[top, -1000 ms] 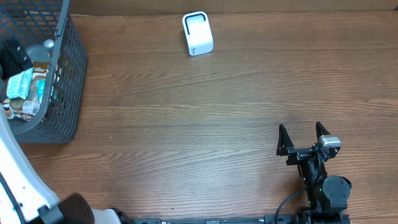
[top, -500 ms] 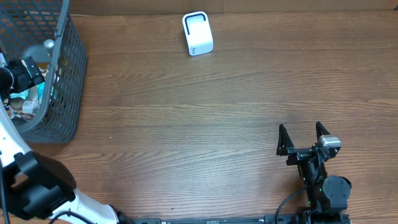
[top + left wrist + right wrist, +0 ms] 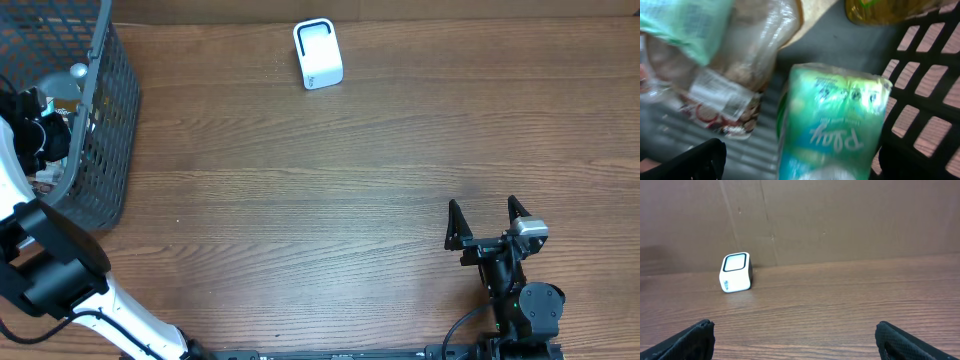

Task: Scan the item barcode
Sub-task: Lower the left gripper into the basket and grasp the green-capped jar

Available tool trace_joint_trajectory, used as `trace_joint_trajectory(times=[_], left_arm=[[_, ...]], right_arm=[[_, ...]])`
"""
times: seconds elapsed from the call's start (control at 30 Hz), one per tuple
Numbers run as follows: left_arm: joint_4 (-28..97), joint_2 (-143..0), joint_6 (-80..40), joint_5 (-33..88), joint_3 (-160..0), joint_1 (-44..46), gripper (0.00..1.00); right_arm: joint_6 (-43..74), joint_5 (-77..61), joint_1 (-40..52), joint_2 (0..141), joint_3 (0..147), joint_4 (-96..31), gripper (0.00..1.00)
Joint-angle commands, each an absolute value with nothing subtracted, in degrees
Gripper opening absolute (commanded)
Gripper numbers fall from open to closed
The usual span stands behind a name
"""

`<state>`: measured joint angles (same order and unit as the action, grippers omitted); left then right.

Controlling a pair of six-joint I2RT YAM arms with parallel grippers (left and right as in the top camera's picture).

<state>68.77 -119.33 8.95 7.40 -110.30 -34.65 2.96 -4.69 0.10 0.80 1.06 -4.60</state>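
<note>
The green and blue packet (image 3: 835,125) lies below, between the open fingers of my left gripper, so my left gripper will next reach deeper down into the basket and close around it.
My left gripper (image 3: 42,130) reaches down into the dark plastic basket (image 3: 108,120) at the table's left edge. In the left wrist view its jaws stand open on either side of a green and blue packet (image 3: 835,125); the left finger is well apart from it and the right finger is close beside it. The white barcode scanner (image 3: 318,55) stands at the back middle of the table, and is also seen far off as the scanner (image 3: 735,273). My right gripper (image 3: 488,222) rests open and empty at the front right.
In the basket, a clear bag with a white barcode label (image 3: 725,95) lies left of the green packet and a bottle of golden liquid (image 3: 885,10) lies behind it. The basket's mesh wall (image 3: 930,75) rises close on the right.
The left arm has swung in over the basket and lowered its gripper among the items. The right arm has not moved.
</note>
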Motion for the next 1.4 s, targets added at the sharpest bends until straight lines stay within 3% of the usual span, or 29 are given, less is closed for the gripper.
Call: trace_joint_trajectory(times=[0.0,0.37,0.53,0.6,1.0,1.37], left_arm=[[68.58,-121.45,11.84,10.81,-111.04,-35.22,1.00],[68.36,-125.43,11.84,10.55,-111.02,-35.20,1.00],[68.01,-125.56,11.84,10.55,-111.02,-35.20,0.82],[68.05,-125.56,11.84,10.55,-111.02,-35.20,0.80],[68.12,-125.56,11.81,9.89,-110.83,-35.18,0.90],[67.66,-125.58,11.81,9.89,-109.93,-35.18,0.87]], right_arm=[[2.96,-5.04,0.36,0.16,0.45,-4.40,1.00],[2.96,-5.04,0.36,0.16,0.45,-4.40,1.00],[2.96,-5.04,0.36,0.16,0.45,-4.40,1.00],[2.96,-5.04,0.36,0.16,0.45,-4.40,1.00],[2.96,-5.04,0.36,0.16,0.45,-4.40,1.00],[2.96,-5.04,0.36,0.16,0.45,-4.40,1.00]])
